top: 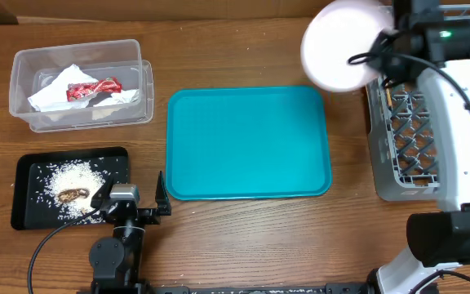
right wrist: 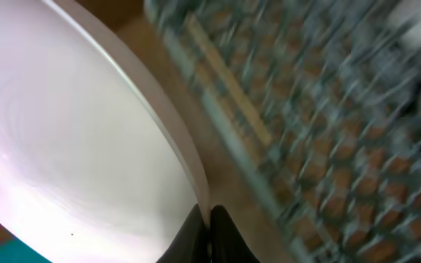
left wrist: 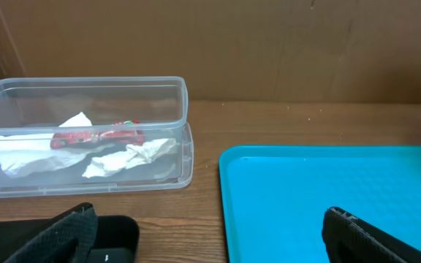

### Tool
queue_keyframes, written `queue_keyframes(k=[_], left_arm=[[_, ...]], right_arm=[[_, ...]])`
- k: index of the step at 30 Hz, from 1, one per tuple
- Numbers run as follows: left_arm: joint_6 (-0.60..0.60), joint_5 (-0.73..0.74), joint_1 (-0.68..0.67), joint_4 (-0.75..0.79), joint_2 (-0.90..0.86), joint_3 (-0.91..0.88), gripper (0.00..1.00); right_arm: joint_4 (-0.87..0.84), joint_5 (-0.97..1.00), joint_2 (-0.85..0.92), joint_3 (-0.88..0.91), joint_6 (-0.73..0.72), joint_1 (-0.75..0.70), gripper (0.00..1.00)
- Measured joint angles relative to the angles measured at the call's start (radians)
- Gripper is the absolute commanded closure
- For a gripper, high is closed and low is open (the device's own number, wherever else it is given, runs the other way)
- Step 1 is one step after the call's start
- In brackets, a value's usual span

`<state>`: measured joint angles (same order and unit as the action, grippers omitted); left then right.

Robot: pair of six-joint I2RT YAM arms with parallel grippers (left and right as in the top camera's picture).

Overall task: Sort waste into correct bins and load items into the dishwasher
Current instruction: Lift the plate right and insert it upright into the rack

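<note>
My right gripper is to go to the right in the overhead view and lower the plate (top: 341, 45) into the grey dish rack, because the rack's open slots can hold it.
My right gripper (right wrist: 207, 226) is shut on the rim of a flat white plate (top: 341, 45), holding it in the air at the back, just left of the grey dish rack (top: 402, 139). In the right wrist view the plate (right wrist: 71, 146) fills the left and the rack (right wrist: 327, 131) is blurred at right. The clear tub (top: 80, 86) at back left holds crumpled white napkins (top: 51, 94) and a red wrapper (top: 92, 87). The black tray (top: 31, 171) holds a brown food scrap (top: 73, 195) with white crumbs. My left gripper (top: 141, 200) is open and empty, low by the black tray.
A large teal tray (top: 247, 143) lies in the middle of the wooden table; its corner shows in the left wrist view (left wrist: 327, 190). My right arm stretches over the rack's near side.
</note>
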<state>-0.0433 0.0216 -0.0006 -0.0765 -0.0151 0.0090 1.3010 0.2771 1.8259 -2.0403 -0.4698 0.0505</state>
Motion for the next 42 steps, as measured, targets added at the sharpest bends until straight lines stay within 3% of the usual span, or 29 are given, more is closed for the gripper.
queue_keyframes(k=[14,24,32,37,40,42], left_arm=[[0.000,0.000,0.000,0.000,0.000,0.000,0.01],[0.000,0.000,0.000,0.000,0.000,0.000,0.00],[0.000,0.000,0.000,0.000,0.000,0.000,0.00],[0.000,0.000,0.000,0.000,0.000,0.000,0.00],[0.000,0.000,0.000,0.000,0.000,0.000,0.00],[0.000,0.000,0.000,0.000,0.000,0.000,0.00]], right_arm=[[-0.395,0.543,0.054,0.058,0.060,-0.108,0.96],[-0.480,0.605,0.242,0.094,0.130,-0.094,0.96],[-0.516,0.575,0.279,0.098,0.135,-0.060,0.95],[-0.520,0.562,0.279,0.098,0.137,-0.050,0.78],[-0.512,0.560,0.279,0.098,0.143,-0.050,0.73],[-0.501,0.560,0.279,0.098,0.154,-0.050,0.44]])
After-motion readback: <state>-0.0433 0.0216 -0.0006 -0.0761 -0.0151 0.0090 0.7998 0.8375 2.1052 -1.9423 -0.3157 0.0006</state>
